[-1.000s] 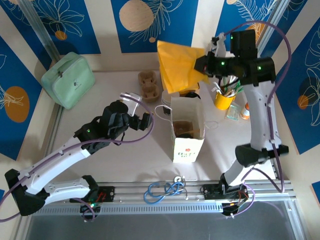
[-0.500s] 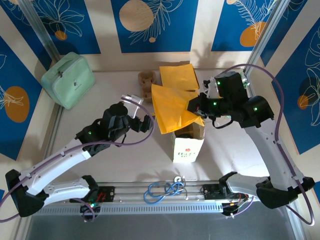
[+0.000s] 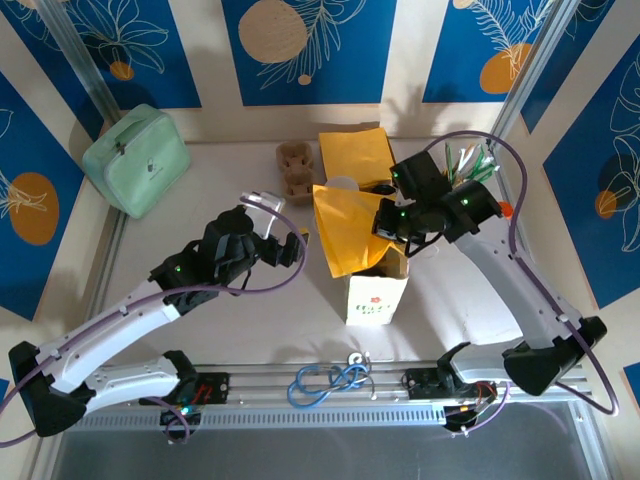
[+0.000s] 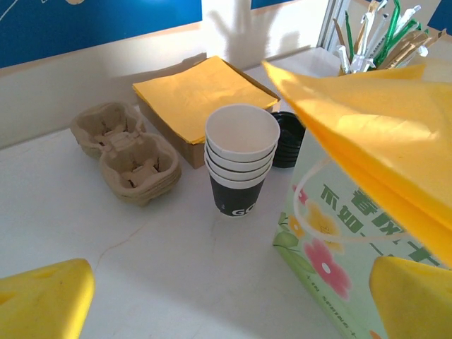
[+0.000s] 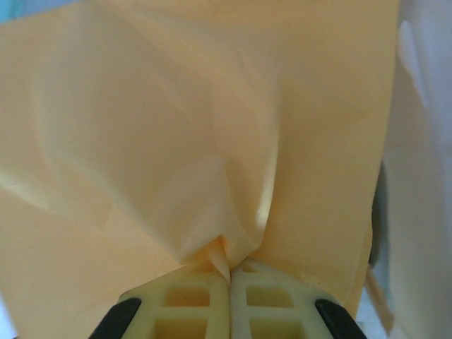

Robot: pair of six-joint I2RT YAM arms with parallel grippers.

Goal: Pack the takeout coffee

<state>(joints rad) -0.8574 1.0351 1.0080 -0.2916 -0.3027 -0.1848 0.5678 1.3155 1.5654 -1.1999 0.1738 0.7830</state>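
Note:
The napkin still drapes over the bag's rim, so next I should lower my right gripper into the bag's open top (image 3: 387,265) below it and let the napkin go there.
A white takeout bag (image 3: 378,296) printed with flowers stands upright mid-table, its side also close in the left wrist view, bag (image 4: 332,247). My right gripper (image 3: 390,224) is shut on a yellow napkin (image 3: 348,230) that drapes over the bag's open top and hides the inside. In the right wrist view the napkin (image 5: 198,141) is pinched between the gripper (image 5: 229,272) pads. My left gripper (image 3: 288,250) is open, just left of the bag, holding nothing. A stack of dark paper cups (image 4: 242,159) stands behind the bag, with black lids (image 4: 288,138) beside it.
Cardboard cup carriers (image 4: 127,152) and a box of yellow napkins (image 4: 201,99) lie at the back. A holder of straws and stirrers (image 3: 465,160) stands back right. A mint pouch (image 3: 137,158) sits back left. A blue cable (image 3: 330,380) lies on the front rail.
The right arm swung the yellow napkin down and forward from the back of the table to the bag's top. The left arm barely moved.

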